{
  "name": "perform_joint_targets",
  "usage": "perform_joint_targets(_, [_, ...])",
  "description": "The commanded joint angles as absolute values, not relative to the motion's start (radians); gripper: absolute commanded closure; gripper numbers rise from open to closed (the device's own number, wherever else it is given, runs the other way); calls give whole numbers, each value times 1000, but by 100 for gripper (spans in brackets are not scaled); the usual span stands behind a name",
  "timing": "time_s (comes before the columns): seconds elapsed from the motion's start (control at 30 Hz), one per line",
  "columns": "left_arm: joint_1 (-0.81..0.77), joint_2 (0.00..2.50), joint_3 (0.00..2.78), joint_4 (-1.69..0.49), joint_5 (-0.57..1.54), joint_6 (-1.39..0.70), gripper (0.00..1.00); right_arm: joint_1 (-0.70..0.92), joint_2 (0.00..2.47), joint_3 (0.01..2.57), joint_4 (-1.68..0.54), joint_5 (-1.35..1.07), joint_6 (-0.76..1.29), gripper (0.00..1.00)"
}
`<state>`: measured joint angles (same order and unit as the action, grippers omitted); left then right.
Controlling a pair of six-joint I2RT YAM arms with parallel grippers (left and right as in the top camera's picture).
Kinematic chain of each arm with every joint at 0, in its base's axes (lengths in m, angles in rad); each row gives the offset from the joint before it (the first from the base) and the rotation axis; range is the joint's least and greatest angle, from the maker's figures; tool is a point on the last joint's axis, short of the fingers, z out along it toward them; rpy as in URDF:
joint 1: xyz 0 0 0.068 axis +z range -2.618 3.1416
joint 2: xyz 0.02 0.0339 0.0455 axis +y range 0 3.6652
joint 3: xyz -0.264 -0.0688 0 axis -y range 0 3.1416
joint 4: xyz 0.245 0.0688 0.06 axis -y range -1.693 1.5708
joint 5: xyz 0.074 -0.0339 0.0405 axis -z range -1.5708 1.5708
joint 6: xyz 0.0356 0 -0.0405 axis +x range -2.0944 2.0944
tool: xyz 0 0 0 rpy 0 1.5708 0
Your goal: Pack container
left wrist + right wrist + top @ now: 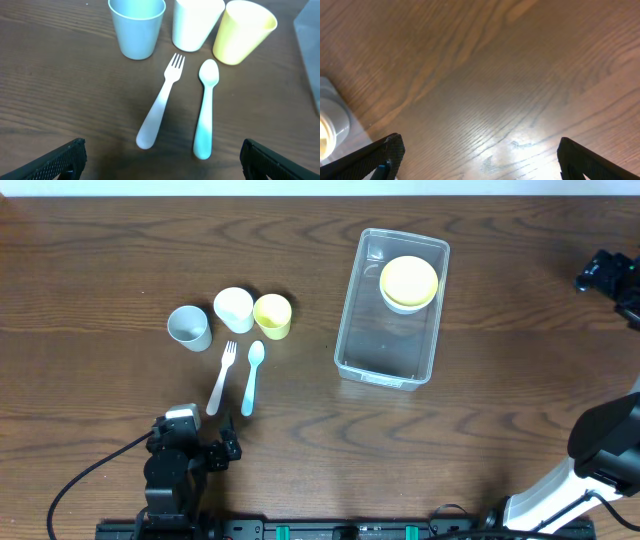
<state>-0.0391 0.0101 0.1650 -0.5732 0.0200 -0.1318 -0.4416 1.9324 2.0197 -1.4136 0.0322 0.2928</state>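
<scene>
My left gripper should next reach outward, turn and go down onto the side of the grey cup that is opposite the white cup, because the grey cup (189, 327) stands outward and the bare wood there leaves room.
The clear rectangular container (391, 307) lies right of centre with a yellow-and-white stack of bowls (408, 283) in its far end. Left of it stand a grey cup (189, 327), a white cup (233, 309) and a yellow cup (272, 316). A white fork (221, 376) and a pale blue spoon (252, 376) lie in front of them. My left gripper (213, 446) is open and empty near the front edge, just short of the fork (160, 102) and spoon (206, 108) handles. My right gripper (603, 273) is open and empty at the far right, over bare wood.
The cups show close in the left wrist view: grey (137, 24), white (196, 21), yellow (242, 30). The right wrist view shows wood grain and a corner of the container with a bowl (332, 127) at its left edge. The right arm's base (600, 460) stands at front right.
</scene>
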Motion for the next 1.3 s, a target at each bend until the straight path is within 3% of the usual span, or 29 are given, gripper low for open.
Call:
perform_joint_targets(0.0, [-34,6,159,-558,23,-284,2,-459,1937,2016,-1414,18,303,1])
perform_joint_targets(0.27, [-34,173,364,-574,86,-237,2,-459,1937,2016,-1414,19,302,1])
perform_joint_targets(0.63, [-28,1073,1121,-876,-12,-138,2,-459,1937,2016,-1414,19,303,1])
perform_joint_targets(0.77, [-18,1316,1291,-890,-12,-138,2,-459,1937,2016,-1414,19,303,1])
perform_joint_targets(0.9, [1,1459,1329,-850,-12,-150,2,-459,1937,2016,-1414,19,303,1])
perform_joint_targets(1.07, [130,1577,1329,-852,-3,-325,2,-459,1937,2016,-1414,19,303,1])
perform_joint_targets(1.27, [216,1682,1329,-835,31,-303,2,-459,1937,2016,-1414,19,302,1])
